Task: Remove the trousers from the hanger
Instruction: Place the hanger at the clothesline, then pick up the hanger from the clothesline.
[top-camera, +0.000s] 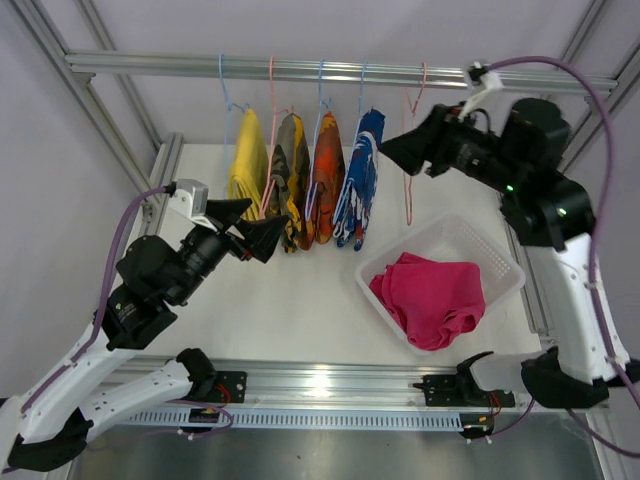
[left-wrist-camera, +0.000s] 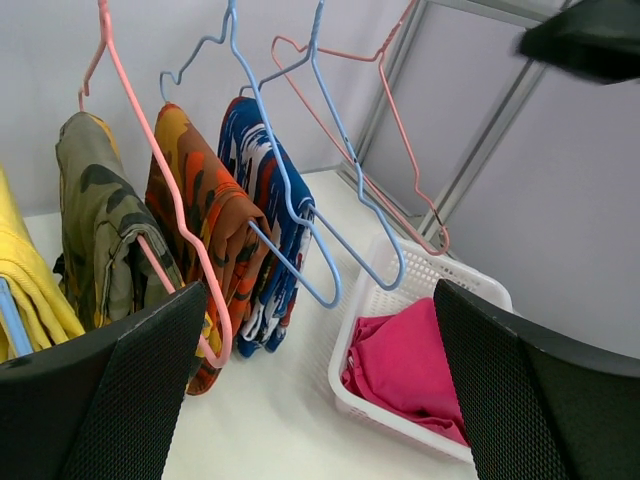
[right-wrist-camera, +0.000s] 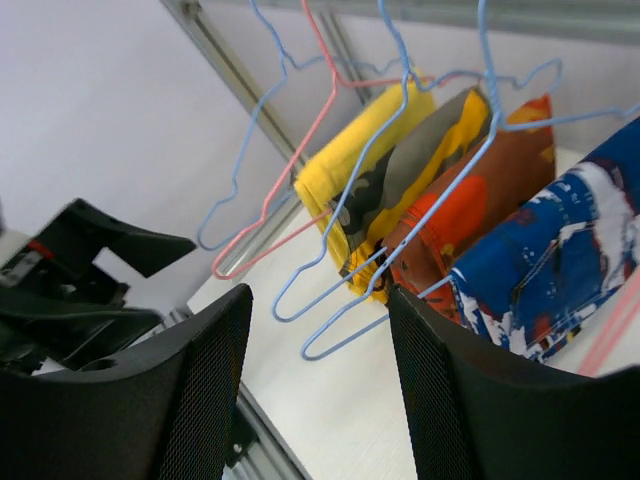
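The near side wire of the blue pair's blue hanger is bare beyond the cloth. My right gripper will move down and toward the blue pair, onto that wire.
Four trousers hang on hangers from the top rail (top-camera: 300, 70): plain yellow (top-camera: 247, 160), camouflage (top-camera: 287, 170), orange-red patterned (top-camera: 326, 175) and blue-and-white patterned (top-camera: 360, 178). The magenta trousers (top-camera: 432, 297) lie in the white basket (top-camera: 500, 262). An empty pink hanger (top-camera: 409, 150) hangs right of the blue pair. My left gripper (top-camera: 252, 228) is open and empty, just left of and below the camouflage pair (left-wrist-camera: 95, 220). My right gripper (top-camera: 400, 152) is open and empty beside the empty hanger, facing the blue pair (right-wrist-camera: 560, 250).
The basket (left-wrist-camera: 440, 275) stands at the right front of the white table. Frame posts (top-camera: 130, 120) stand at both back corners. The hangers' lower loops (right-wrist-camera: 340, 300) stick out toward my right gripper. The table's near edge is an aluminium rail (top-camera: 330, 385).
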